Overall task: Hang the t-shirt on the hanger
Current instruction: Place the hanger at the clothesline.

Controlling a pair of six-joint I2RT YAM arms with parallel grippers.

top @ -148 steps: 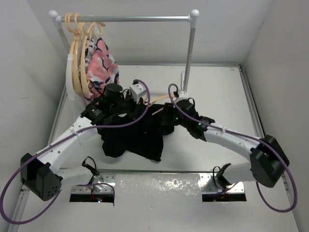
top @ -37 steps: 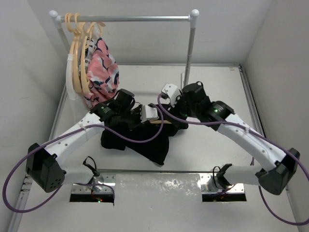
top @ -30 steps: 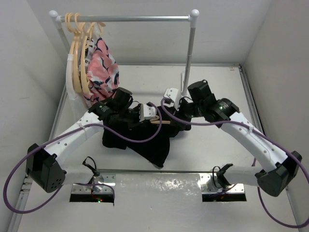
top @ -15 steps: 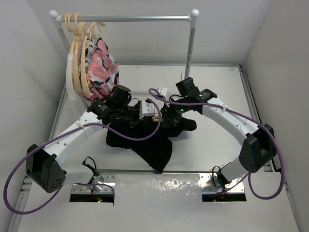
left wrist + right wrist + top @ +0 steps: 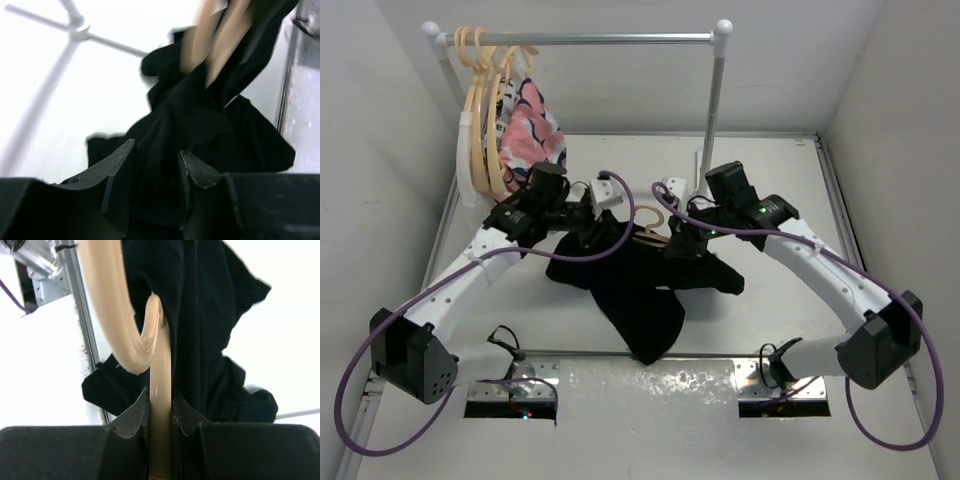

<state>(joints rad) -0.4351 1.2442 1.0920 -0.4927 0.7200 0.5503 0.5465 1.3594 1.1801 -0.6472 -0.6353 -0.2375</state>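
The hanger's hook sticks out of the t-shirt (image 5: 638, 290). My right gripper needs to go up and outward, put the hook over the bar's bare end (image 5: 689, 39) and then let go.
The black t-shirt (image 5: 638, 290) hangs bunched between both arms above the table, its tail drooping toward the near edge. The pale hanger (image 5: 651, 221) sticks out of its top, hook up. My left gripper (image 5: 586, 222) is letting go of the t-shirt fabric at the upper left; in the left wrist view the black cloth (image 5: 200, 115) fills the gap between its open fingers (image 5: 119, 162), with the hanger (image 5: 220, 35) beyond. My right gripper (image 5: 673, 238) is shut on the hanger; in the right wrist view its fingertips (image 5: 176, 412) clamp the hanger's stem (image 5: 159, 375), with the t-shirt (image 5: 210, 315) beside it.
A clothes rack rail (image 5: 580, 39) spans the back, its right post (image 5: 713, 110) just behind my right gripper. A bunch of cream hangers (image 5: 480, 110) and a pink patterned garment (image 5: 532, 125) hang at its left end. White walls close in on both sides.
My right gripper has risen, while my left has stayed almost still. The shirt now hangs stretched with its tail lower, and the hanger hook points up.
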